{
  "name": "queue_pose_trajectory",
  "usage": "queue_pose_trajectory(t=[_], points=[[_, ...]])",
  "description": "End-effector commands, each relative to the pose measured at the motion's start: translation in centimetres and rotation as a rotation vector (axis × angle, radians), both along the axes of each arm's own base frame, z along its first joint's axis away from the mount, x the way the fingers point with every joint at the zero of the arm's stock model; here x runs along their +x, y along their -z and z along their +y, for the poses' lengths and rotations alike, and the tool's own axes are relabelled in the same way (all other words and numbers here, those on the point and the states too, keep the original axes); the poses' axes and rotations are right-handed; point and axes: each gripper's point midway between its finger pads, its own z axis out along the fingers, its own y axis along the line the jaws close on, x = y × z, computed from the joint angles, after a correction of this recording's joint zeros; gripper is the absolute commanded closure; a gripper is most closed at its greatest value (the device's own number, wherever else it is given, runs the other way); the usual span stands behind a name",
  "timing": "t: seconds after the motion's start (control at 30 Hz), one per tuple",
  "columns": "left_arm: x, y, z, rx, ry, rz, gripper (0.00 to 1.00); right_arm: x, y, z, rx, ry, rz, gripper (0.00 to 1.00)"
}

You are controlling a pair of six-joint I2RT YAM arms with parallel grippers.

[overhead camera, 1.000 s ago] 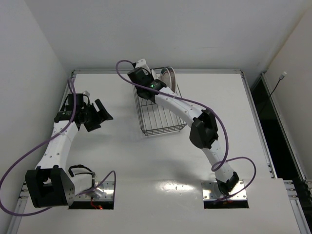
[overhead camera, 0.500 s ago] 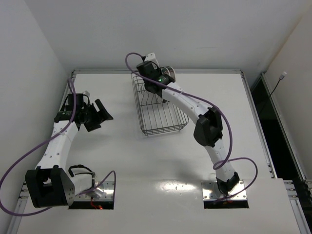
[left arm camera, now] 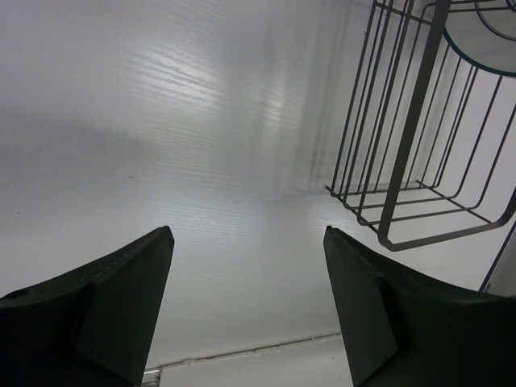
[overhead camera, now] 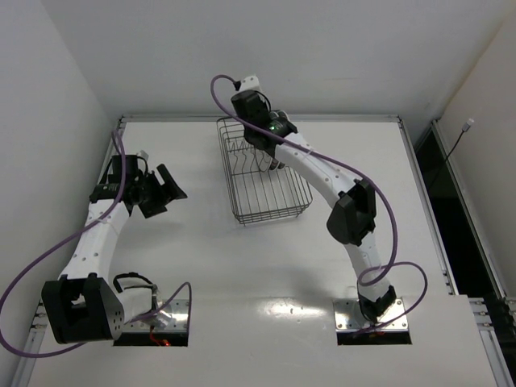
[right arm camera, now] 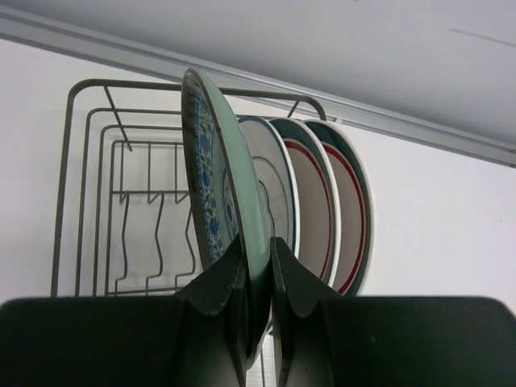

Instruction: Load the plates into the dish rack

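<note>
My right gripper moves down next and releases the teal patterned plate [right arm camera: 218,185] in the slot [right arm camera: 192,260] beside the white plate, as that free slot lies below my gripper.
My right gripper [right arm camera: 258,242] is shut on the lower rim of the smaller teal patterned plate [right arm camera: 218,185] and holds it upright on edge over the dish rack [right arm camera: 81,161]. Just behind it three plates stand on edge in the rack: the white one with a thin dark line [right arm camera: 272,189] and the two with red rings [right arm camera: 310,210] [right arm camera: 352,214]. In the top view the right gripper [overhead camera: 256,121] is over the far end of the rack [overhead camera: 262,185], and its wrist hides the plates. My left gripper [overhead camera: 171,192] is open and empty, left of the rack.
The left wrist view shows bare white table between its fingers [left arm camera: 121,298] and the rack's corner [left arm camera: 403,161] at the upper right. A metal rail [right arm camera: 419,129] and the back wall run just behind the rack. Side walls close in the table.
My right arm has carried the teal plate to the right and toward the rack's far end, next to the standing plates. The left arm has not moved.
</note>
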Motion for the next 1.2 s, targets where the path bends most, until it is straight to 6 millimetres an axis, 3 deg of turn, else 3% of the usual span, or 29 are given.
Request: queue_pose_trajectory(t=[0.0,0.13,0.43,0.5,0.87,0.93,1.03,1.1,1.17], points=[[-0.1,-0.4,0.4,0.003,0.0,-0.025,0.27,0.0,-2.4,1.4,0.049,-0.037,-0.056,1.0],[0.0,-0.4,0.7,0.01,-0.002,-0.028,0.27,0.4,0.2,1.5,0.011,-0.027,-0.018,1.0],[-0.4,0.3,1.3,0.019,-0.006,-0.014,0.27,0.9,3.0,1.2,-0.03,0.016,0.008,1.0],[-0.4,0.3,1.3,0.019,-0.006,-0.014,0.27,0.9,5.0,1.2,-0.051,0.019,0.042,1.0],[-0.7,0.6,1.5,0.022,-0.008,0.003,0.27,0.5,10.2,1.0,-0.016,0.035,0.158,1.0],[-0.7,0.6,1.5,0.022,-0.008,0.003,0.27,0.3,10.5,1.0,0.0,0.05,0.17,1.0],[-0.7,0.6,1.5,0.022,-0.008,0.003,0.27,-0.4,10.1,-1.1,-0.012,0.151,0.141,1.0],[-0.7,0.6,1.5,0.022,-0.008,0.003,0.27,-0.5,6.3,-1.1,0.047,0.149,0.039,1.0],[-0.7,0.6,1.5,0.022,-0.008,0.003,0.27,-0.7,5.8,-1.9,0.037,0.181,0.016,1.0]])
